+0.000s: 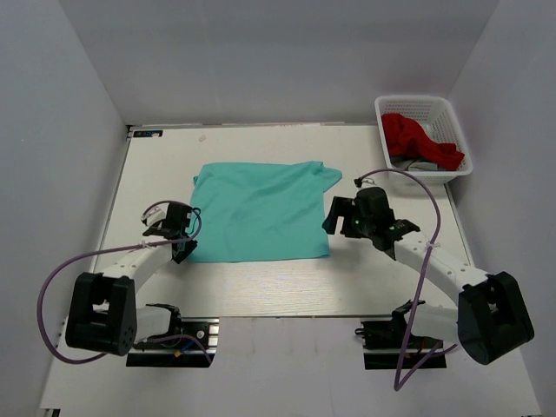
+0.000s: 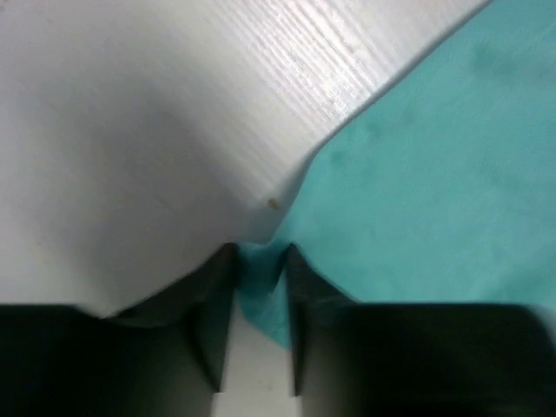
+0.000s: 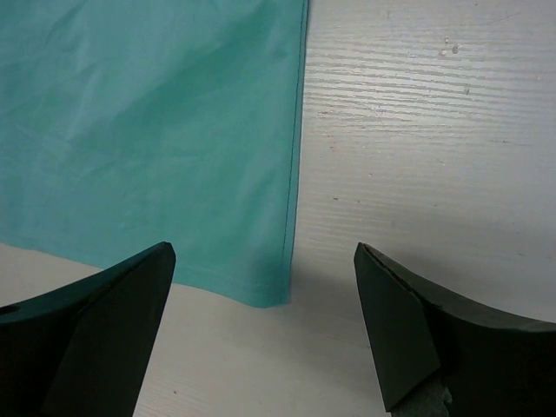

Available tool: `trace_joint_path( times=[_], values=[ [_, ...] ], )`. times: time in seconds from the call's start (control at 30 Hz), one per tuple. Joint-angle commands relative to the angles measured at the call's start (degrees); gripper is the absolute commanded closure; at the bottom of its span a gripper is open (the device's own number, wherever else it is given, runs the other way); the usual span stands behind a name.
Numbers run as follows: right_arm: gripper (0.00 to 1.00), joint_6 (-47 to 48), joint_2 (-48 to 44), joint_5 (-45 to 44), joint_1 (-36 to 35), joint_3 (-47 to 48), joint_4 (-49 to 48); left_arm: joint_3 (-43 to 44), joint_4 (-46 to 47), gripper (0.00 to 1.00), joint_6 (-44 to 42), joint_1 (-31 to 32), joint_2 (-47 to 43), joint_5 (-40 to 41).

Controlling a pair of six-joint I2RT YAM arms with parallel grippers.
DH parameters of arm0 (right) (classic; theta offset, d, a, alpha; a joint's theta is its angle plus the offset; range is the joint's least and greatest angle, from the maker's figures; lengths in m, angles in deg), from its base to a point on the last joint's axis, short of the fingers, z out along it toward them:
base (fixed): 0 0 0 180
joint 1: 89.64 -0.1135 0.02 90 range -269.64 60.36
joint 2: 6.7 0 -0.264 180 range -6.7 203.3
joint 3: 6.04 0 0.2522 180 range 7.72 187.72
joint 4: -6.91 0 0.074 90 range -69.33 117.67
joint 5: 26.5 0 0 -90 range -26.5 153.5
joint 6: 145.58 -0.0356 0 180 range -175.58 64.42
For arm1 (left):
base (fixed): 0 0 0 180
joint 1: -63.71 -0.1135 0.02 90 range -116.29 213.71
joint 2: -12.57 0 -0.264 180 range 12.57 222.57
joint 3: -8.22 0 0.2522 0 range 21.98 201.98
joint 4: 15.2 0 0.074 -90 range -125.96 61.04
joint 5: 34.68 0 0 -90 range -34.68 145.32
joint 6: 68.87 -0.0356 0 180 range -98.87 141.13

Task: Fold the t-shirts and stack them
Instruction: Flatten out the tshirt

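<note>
I will next move my right gripper's open fingers back and down, on both sides of the t-shirt's loose near corner, and close them.
The teal-green t-shirt lies spread flat on the white table, partly folded, with a sleeve at its far right corner. My left gripper is at the shirt's near left corner. In the left wrist view its fingers stand close together with a bunched corner of teal cloth between them. My right gripper stands open just off the shirt's right edge. In the right wrist view its jaws straddle the near right corner of the shirt without touching it. The red t-shirt lies crumpled in the basket.
A white lattice basket stands at the far right corner of the table, with a darker item under the red cloth. Grey walls close in the table at the left, back and right. Purple cables loop from both arms.
</note>
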State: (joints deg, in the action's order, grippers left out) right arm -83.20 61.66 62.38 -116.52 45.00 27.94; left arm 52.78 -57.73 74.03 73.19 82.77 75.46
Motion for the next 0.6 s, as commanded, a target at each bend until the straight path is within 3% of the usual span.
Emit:
trace_joint_path(
  times=[0.0,0.03,0.07,0.1,0.4,0.57],
  values=[
    [0.1,0.81,0.72,-2.82,-1.34,-0.28,0.64,0.39,2.66,0.69,-0.26,-0.16,5.29,-2.82],
    [0.1,0.37,1.25,-3.09,-1.77,-0.28,1.08,0.39,2.67,0.77,-0.26,-0.16,6.17,-2.83],
    [0.1,0.54,1.34,-3.7,-2.21,-0.45,2.13,1.09,2.67,0.94,-0.26,-0.16,6.88,-2.83],
    [0.1,0.28,1.51,-3.97,-2.48,-0.62,2.31,1.1,2.06,1.0,-0.26,-0.16,7.5,-2.83],
    [0.12,-2.96,10.03,0.51,-7.05,-0.1,2.14,-1.53,5.4,1.0,-2.37,0.37,3.9,-5.9],
    [0.23,-6.74,11.45,0.51,-9.42,-1.23,-0.4,-2.77,7.15,1.0,-2.89,0.37,1.79,-6.42]
  ],
)
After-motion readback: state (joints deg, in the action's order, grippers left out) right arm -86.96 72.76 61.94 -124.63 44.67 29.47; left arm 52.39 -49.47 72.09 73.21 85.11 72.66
